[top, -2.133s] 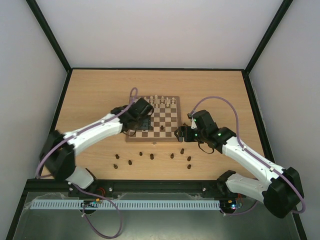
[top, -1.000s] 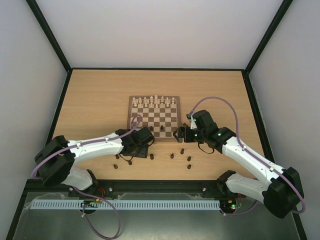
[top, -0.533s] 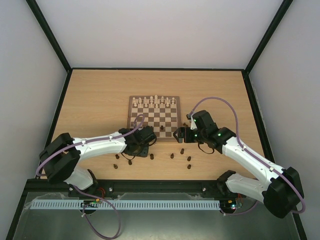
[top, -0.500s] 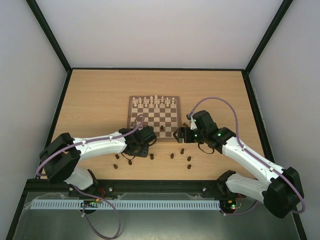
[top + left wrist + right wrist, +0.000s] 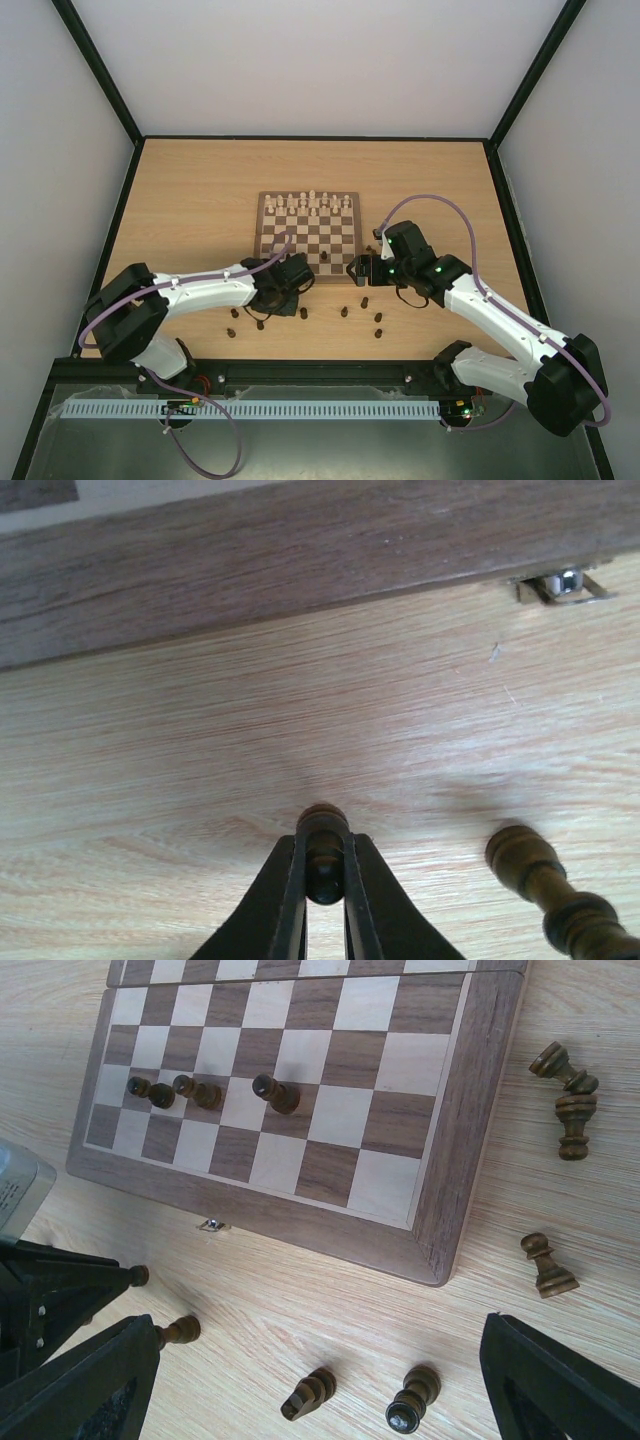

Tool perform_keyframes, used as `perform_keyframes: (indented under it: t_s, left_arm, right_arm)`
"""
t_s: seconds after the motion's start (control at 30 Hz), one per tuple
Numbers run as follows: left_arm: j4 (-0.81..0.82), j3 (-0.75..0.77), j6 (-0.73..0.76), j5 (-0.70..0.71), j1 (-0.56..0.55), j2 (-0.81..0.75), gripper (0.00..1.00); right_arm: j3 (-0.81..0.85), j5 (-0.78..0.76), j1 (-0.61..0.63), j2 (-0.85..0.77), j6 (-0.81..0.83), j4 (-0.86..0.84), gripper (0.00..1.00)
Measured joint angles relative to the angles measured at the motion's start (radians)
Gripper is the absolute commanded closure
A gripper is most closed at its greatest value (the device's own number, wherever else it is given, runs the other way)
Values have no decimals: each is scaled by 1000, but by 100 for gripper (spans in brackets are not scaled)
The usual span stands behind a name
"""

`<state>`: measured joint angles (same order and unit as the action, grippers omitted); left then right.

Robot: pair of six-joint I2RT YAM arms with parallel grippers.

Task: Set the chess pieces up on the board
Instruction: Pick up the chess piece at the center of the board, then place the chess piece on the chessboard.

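I should next lift my left gripper over the near frame (image 5: 300, 570) and lower it at the empty dark square outward of it, next to the paired dark pieces, to make their row longer.
The board (image 5: 338, 278) lies mid-table, with pale chessmen (image 5: 310, 205) along its far rows. Three dark chess pieces (image 5: 198, 1091) stand on its near squares. My left gripper (image 5: 283, 303) is low over the table just in front of the board's near frame (image 5: 300, 570). It is shut on a small dark piece (image 5: 322, 830), which sits upright between the fingers. Another dark piece (image 5: 540, 880) stands just to its right. My right gripper (image 5: 318, 1360) hangs open by the board's near right corner (image 5: 450, 1180), with nothing between its fingers.
Several loose dark pieces are scattered on the table before the board, among them a toppled one (image 5: 308, 1395), an upright one (image 5: 412, 1412) and a pawn (image 5: 545, 1265). Three more (image 5: 565, 1110) lie right of the board. Black rails edge the table.
My left arm came off the board to the table in front of it, and its jaws closed on a dark piece. The right arm has not moved.
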<state>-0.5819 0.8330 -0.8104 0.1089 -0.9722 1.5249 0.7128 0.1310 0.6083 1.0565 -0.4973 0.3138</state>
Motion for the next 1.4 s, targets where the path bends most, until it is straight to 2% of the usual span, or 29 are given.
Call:
perform_keyframes:
  t_s: [0.23,0.5,0.67,0.93,1.4]
  left_arm:
    - [-78,66,43,15,34,0,96]
    - [-151,296,175,61,198,10,96]
    - [-145,375,243,69,273,81,96]
    - [-128,396,295,56,291,199,96]
    - [-99,396,306,48,296,242,93]
  right_arm:
    - [0,0,0,0,0,0,12]
    - [0,1,0,0,0,0,11]
    - [0,1,0,0,0,-1,12]
    - [0,1,0,0,0,-1,12]
    - [0,5,0,0,0,-2,12]
